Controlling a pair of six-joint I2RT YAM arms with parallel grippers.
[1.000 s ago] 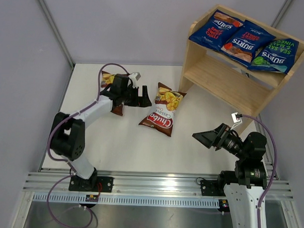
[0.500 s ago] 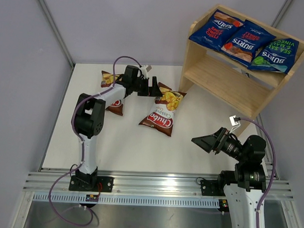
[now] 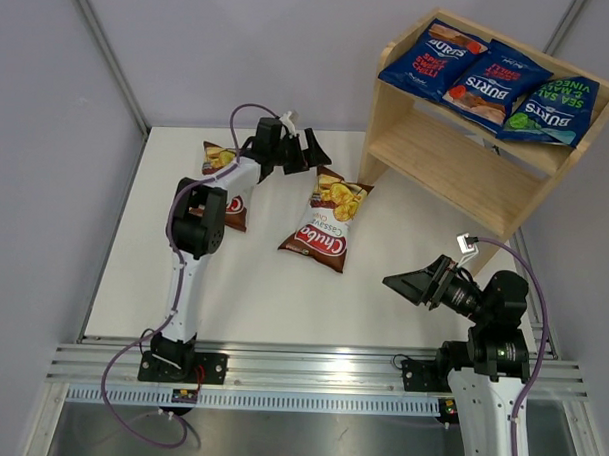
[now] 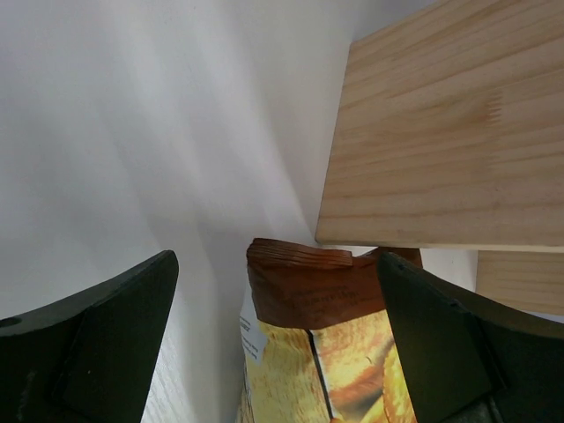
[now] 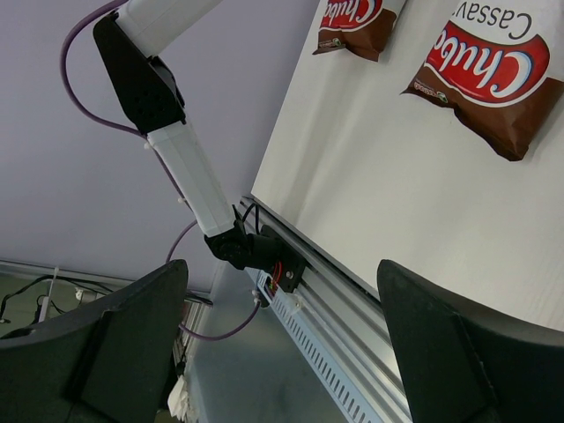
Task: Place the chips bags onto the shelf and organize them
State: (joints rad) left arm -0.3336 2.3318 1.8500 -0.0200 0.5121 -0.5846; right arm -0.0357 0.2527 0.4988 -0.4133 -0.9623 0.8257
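Note:
The bag's edge still lies below my left gripper's open fingers. I need to lower them onto the middle bag's brown top edge at its corner away from the shelf (image 4: 270,264) and close.
The wooden shelf (image 3: 457,163) stands at the far right. Three blue Burts bags (image 3: 487,82) lie side by side on its top tier. Two brown-and-white Chuba bags lie on the table: one (image 3: 327,221) near the middle and one (image 3: 226,185) to its left, partly under my left arm. My left gripper (image 3: 309,154) is open and empty, just above the far end of the middle bag. In the left wrist view that bag's brown top edge (image 4: 304,286) lies between my open fingers (image 4: 106,335), with the shelf's side panel (image 4: 441,132) behind. My right gripper (image 3: 395,280) is open and empty, high at the near right.
The lower shelf tier (image 3: 447,158) holds nothing. The right wrist view shows both Chuba bags (image 5: 493,70) and my left arm's base (image 5: 264,256) on the aluminium rail (image 5: 352,308). Grey walls close the table at the back and left.
My left arm has stretched farther out and to the right; its gripper moved from beside the left Chuba bag to the far end of the middle bag. The right arm barely moved.

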